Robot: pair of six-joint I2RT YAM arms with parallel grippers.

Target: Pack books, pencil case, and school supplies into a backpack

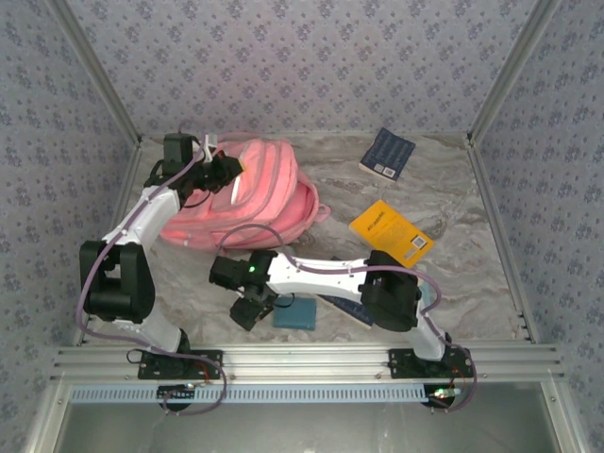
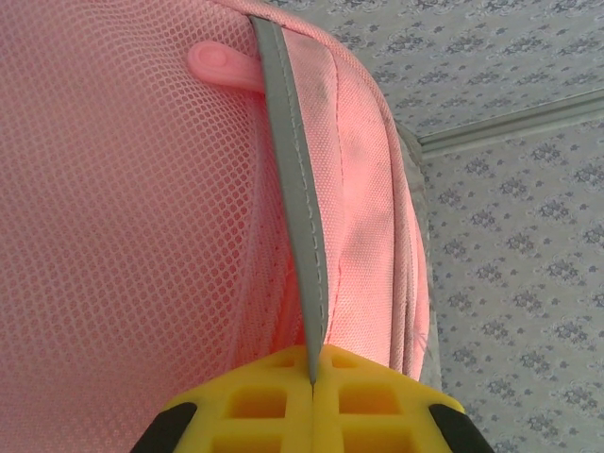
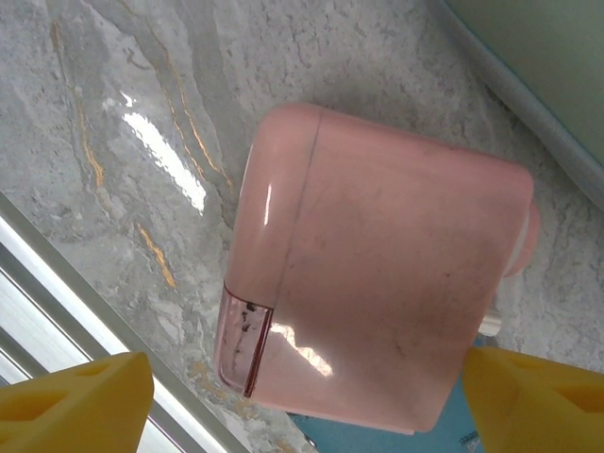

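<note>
The pink boxy piece (image 3: 377, 264) is below my right gripper, between its open yellow fingers. My right gripper should go down over it next and close.
The pink backpack (image 1: 247, 193) lies at the back left of the table. My left gripper (image 1: 223, 171) is shut on its grey trim strip (image 2: 304, 236), and pink mesh of the backpack (image 2: 123, 236) sits close in front of the jaws of the left gripper (image 2: 311, 377). My right gripper (image 1: 253, 307) hangs low near the front rail. It is open, with the yellow fingers (image 3: 75, 406) wide on either side of the pink boxy piece (image 3: 377, 264), which lies on the table untouched. A teal notebook (image 1: 295, 314) lies just beside it. A yellow book (image 1: 391, 232) and a navy book (image 1: 388, 153) lie to the right.
Another dark book (image 1: 342, 306) pokes out from under the right arm. A pale mint-green edge (image 3: 538, 47), seemingly the pencil case, lies beyond the pink piece. The metal front rail (image 3: 57, 302) runs close beside the right gripper. Patterned walls enclose the marble table (image 1: 453, 189).
</note>
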